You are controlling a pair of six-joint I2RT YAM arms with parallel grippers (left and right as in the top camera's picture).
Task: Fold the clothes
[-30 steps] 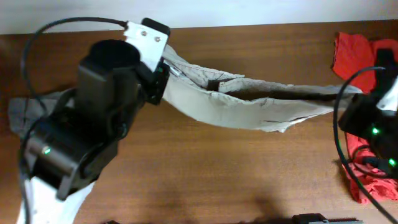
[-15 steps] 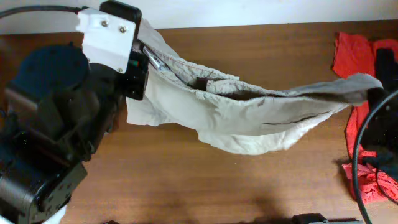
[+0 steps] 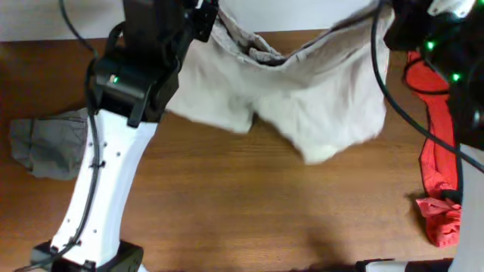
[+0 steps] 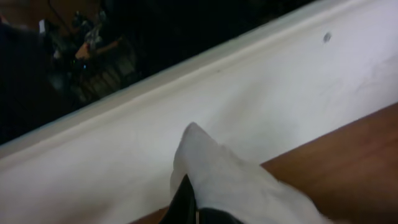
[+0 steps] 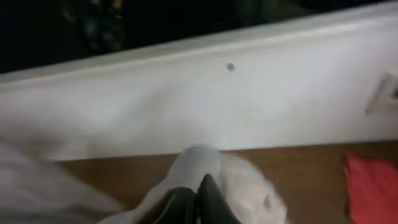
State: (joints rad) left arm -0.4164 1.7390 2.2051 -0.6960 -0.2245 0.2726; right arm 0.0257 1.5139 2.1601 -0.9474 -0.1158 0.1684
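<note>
The left gripper will next move back and slightly down and let go of the waistband end high above the bare tabletop, because the shorts have room to drop there.
The light beige shorts [image 3: 295,91] hang in the air over the far half of the table, waistband up and both legs drooping. My left gripper [image 3: 206,17] is shut on the left end of the waistband; in the left wrist view the beige fabric [image 4: 230,180] bunches over the shut black fingers [image 4: 184,202]. My right gripper [image 3: 389,11] is shut on the right end; the right wrist view shows fabric [image 5: 205,165] pinched between the closed fingers [image 5: 211,196].
A gray garment [image 3: 49,140] lies at the table's left edge. A red garment [image 3: 439,159] lies along the right edge, below my right arm. A white wall [image 4: 186,106] runs behind the table's far edge.
Both arms have moved toward the far edge, swinging the shorts from being held stretched high over the table to hanging open by the waistband.
</note>
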